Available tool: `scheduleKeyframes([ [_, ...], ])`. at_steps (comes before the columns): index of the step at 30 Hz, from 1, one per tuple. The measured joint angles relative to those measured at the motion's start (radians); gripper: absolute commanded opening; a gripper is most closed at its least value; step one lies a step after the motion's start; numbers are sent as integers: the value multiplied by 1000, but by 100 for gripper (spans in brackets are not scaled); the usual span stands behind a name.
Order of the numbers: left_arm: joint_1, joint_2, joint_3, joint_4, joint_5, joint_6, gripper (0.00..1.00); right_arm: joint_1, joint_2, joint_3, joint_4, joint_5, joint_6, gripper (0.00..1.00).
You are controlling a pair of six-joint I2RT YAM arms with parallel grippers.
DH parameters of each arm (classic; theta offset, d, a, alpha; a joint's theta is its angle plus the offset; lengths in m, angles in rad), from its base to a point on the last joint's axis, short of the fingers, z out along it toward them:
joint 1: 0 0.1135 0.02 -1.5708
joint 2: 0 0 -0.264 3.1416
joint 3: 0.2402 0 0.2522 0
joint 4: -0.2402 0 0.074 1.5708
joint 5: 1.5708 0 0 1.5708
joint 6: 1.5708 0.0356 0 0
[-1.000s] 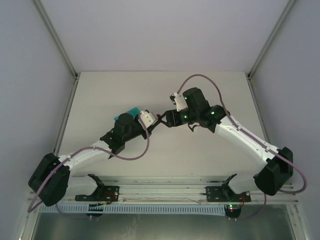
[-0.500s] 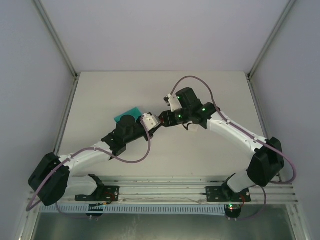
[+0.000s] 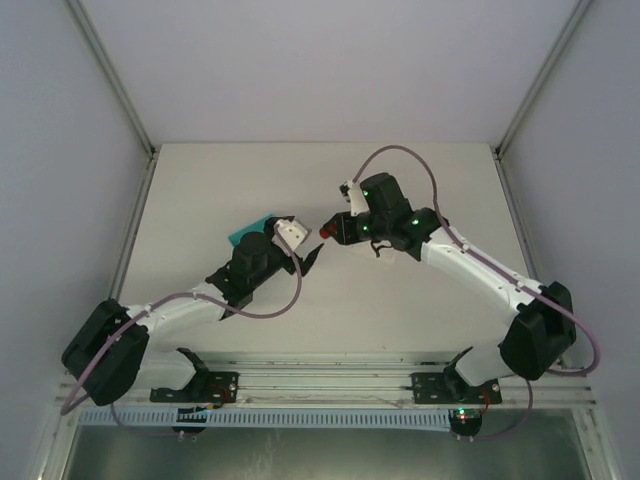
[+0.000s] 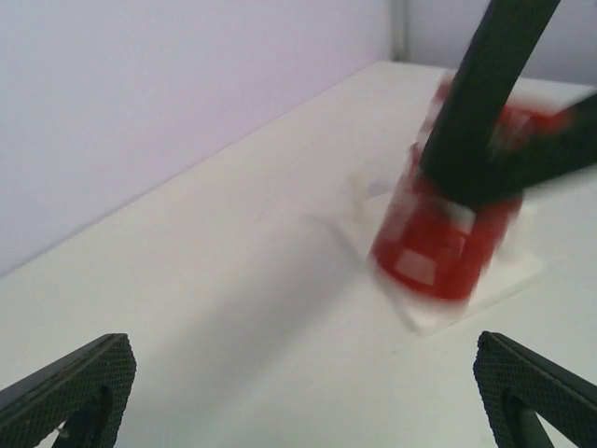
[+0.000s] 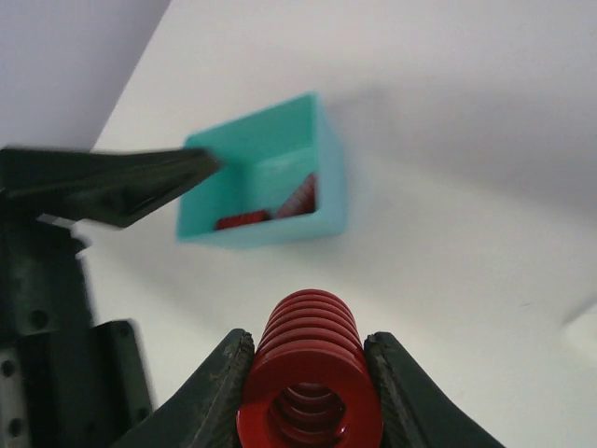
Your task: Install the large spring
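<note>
Next, my right gripper moves the large spring (image 3: pixel 327 231) outward over the white plate, down onto the plate's far corner post and releases it, because that post stands bare.
The large spring (image 5: pixel 312 369), a red coil, sits lengthwise between my right gripper's (image 5: pixel 309 353) black fingers, which are shut on its sides. From above, the spring (image 3: pixel 327 231) shows as a red spot at the right gripper's (image 3: pixel 331 229) tip, mid-table. In the left wrist view the spring (image 4: pixel 438 245) is blurred, held by the right fingers (image 4: pixel 478 112) over a white base plate (image 4: pixel 471 303). My left gripper (image 4: pixel 298 401) is open with nothing between its tips, a short way back from the spring. It also shows from above as the left gripper (image 3: pixel 308 258).
A teal bin (image 5: pixel 266 191) with smaller red springs (image 5: pixel 297 198) inside lies beyond the held spring; from above the bin (image 3: pixel 243 232) is partly under the left arm. A white plate (image 3: pixel 386 253) lies beneath the right wrist. Frame posts and walls bound the table.
The left gripper has opened and drawn back from the spring. The right gripper has shut on the spring and now holds it alone.
</note>
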Motion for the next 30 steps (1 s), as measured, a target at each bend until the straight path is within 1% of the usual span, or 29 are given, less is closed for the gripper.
scheduleKeyframes([
  [7, 45, -25, -65, 5, -123, -118, 99, -106, 20, -3, 36, 241, -34, 0],
  [13, 45, -102, -130, 0, -198, -182, 99, -205, 152, 18, 42, 407, -91, 0],
  [19, 45, -161, -181, 24, -215, -191, 99, -239, 286, 119, 35, 472, -126, 0],
  [24, 45, -146, -189, 44, -206, -174, 99, -241, 344, 198, 23, 489, -144, 0],
  [30, 45, -109, -193, 61, -188, -148, 99, -252, 397, 248, 3, 491, -145, 0],
])
